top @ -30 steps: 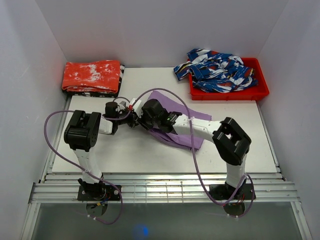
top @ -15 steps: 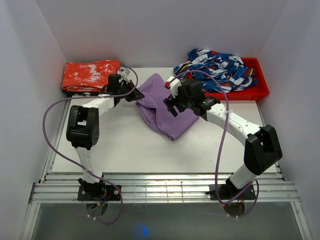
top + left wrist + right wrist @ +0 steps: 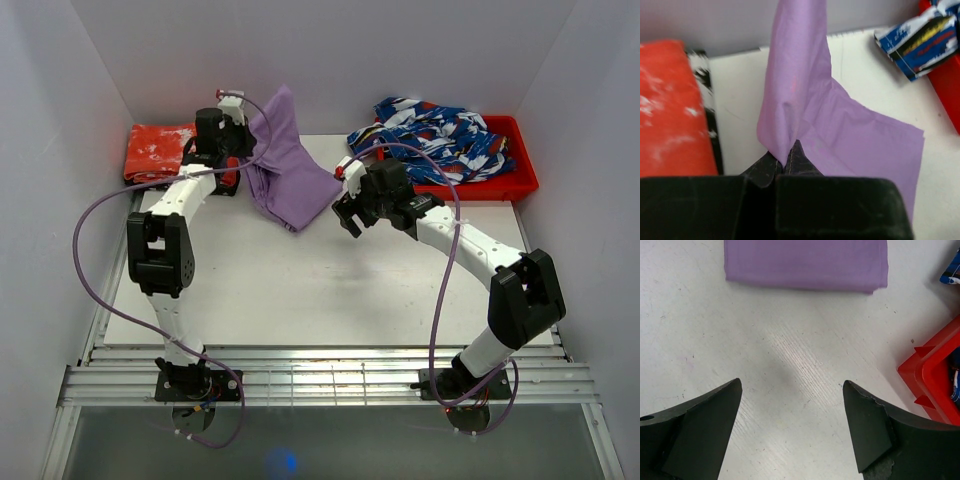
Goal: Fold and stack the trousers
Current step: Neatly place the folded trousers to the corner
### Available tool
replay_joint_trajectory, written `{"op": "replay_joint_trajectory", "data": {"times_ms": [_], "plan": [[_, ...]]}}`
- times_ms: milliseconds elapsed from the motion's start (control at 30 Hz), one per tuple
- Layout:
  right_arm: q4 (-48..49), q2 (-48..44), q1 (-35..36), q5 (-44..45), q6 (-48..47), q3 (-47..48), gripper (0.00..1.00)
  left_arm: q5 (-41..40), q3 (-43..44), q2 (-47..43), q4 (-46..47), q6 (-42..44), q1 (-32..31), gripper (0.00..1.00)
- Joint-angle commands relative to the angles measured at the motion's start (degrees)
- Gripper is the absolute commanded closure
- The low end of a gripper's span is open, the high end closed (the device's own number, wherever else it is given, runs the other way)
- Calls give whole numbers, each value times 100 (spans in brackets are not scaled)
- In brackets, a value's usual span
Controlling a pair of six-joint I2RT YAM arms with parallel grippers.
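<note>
The left gripper carries the trousers over the folded red-orange cloth next, lowers and releases them, since that cloth lies below and to its left in the top view.
The lilac-purple trousers hang folded from my left gripper at the back left of the table, with their lower end resting on the table. In the left wrist view, my left gripper is shut on a pinched fold of the trousers. My right gripper is open and empty, just right of the trousers. In the right wrist view, my right gripper is over bare table, and the trousers' folded edge lies ahead of it.
A folded red-orange cloth with white blotches lies at the back left, on a black-and-white striped cloth. A red bin at the back right holds a blue-white-red patterned garment. White walls close in three sides.
My left gripper has lifted the trousers up and carried them toward the back left, near the red-orange cloth. My right gripper has let go of the trousers and now stays open beside them.
</note>
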Motion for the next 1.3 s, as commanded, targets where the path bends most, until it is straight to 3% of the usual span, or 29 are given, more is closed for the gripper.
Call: {"op": "replay_joint_trajectory", "data": {"times_ms": [0,500,933,1267], "plan": [[0,-122,-36,-93,-90,1,13,-179,661,-67,628,318,293,100],[0,19,-36,-181,-90,124,9,-469,1752,215,891,248,750,100],[0,115,-36,-216,-55,142,7,-459,2807,566,769,-244,751,100],[-8,124,-36,-233,-55,63,5,-697,2922,487,839,-473,1102,100]]}}
